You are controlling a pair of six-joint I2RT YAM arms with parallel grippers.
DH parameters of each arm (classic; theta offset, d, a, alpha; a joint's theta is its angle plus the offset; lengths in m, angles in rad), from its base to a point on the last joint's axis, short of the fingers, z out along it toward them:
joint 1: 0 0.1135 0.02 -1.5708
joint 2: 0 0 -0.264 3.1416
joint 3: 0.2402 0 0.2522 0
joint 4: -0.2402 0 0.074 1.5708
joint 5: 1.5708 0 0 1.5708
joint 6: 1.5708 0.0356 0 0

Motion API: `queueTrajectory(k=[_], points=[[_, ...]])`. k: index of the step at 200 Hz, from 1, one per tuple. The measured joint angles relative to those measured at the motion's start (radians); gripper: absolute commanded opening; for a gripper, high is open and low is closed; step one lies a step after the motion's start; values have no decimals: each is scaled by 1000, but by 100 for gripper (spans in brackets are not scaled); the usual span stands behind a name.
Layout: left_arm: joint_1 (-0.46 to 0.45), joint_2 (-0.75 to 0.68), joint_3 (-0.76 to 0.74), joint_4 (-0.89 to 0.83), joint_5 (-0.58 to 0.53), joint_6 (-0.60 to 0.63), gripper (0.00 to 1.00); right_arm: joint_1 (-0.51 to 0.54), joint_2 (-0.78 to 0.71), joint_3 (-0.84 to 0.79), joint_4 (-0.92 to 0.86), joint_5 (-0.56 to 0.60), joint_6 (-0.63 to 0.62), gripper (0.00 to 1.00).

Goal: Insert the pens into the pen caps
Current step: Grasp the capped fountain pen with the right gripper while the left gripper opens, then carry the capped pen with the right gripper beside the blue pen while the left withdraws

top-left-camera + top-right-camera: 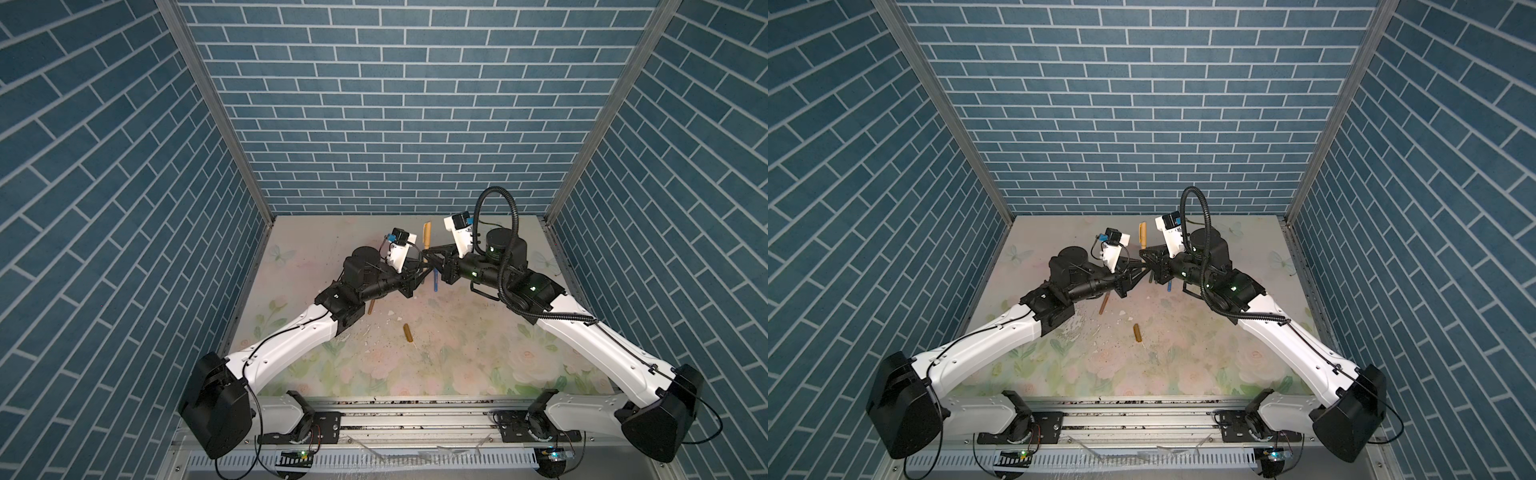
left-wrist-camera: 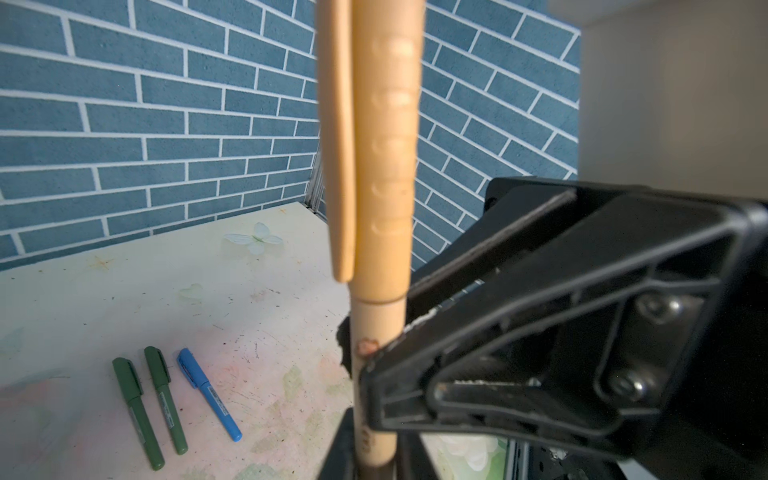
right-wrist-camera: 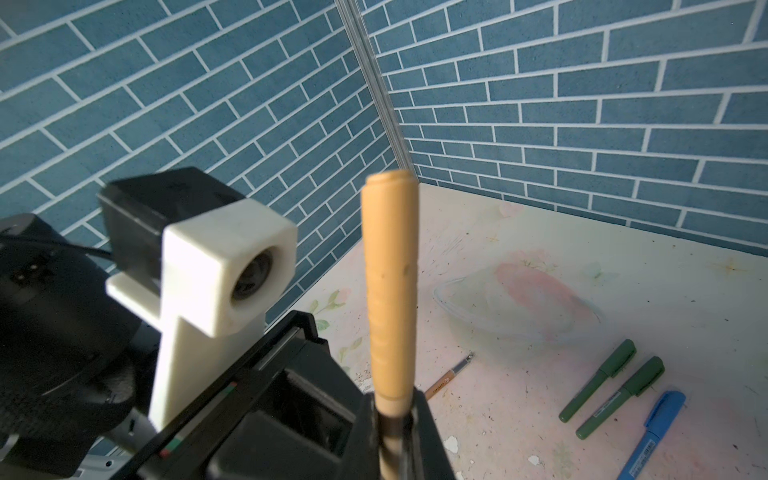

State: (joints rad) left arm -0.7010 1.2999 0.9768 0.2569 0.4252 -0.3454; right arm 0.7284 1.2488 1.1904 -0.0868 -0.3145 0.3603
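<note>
Next, as the amber cap is seated, my right gripper tilts downward and lowers onto the bare table [image 1: 442,289] [image 3: 692,448] beside the blue capped pen to release the golden-brown pen's body.
A golden-brown pen [image 2: 376,332] stands upright above mid-table with an amber pen cap [image 2: 386,145] seated on its top end. This capped pen also shows in both top views [image 1: 427,235] [image 1: 1143,235]. My right gripper [image 3: 392,428] is shut on the barrel just under the cap [image 3: 388,270]. My left gripper [image 2: 374,461] flanks the pen's lower end, and blur hides whether it is still pinching. Both grippers meet there [image 1: 422,264] [image 1: 429,251]. A second golden-brown pen [image 1: 371,306] lies uncapped, and a loose amber cap [image 1: 408,332] lies nearer the front.
Two green capped pens [image 2: 137,411] [image 2: 165,399] and a blue capped pen [image 2: 208,392] lie side by side on the floral table [image 1: 478,353]. The right arm hides most of them from above. Blue brick walls close in the back and sides. White chips litter the table.
</note>
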Motion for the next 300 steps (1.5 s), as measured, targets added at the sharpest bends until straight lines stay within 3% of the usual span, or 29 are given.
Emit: queueTrajectory(k=[39,102,157,202,238,300], points=[[-2,-31,-12,-38,-101,15,99,-2,2,14,-6,67,-1,1],[20,-187,-46,-84,-360,64,100,-118,96,171,-20,167,38,1],[109,-80,105,-335,-541,18,94,-271,378,161,-188,146,117,2],[205,12,163,-478,-560,-50,92,-310,602,165,-277,70,153,4],[225,29,163,-510,-546,-85,91,-325,767,246,-335,24,159,4],[237,29,163,-506,-489,-111,89,-341,853,328,-378,11,168,18]])
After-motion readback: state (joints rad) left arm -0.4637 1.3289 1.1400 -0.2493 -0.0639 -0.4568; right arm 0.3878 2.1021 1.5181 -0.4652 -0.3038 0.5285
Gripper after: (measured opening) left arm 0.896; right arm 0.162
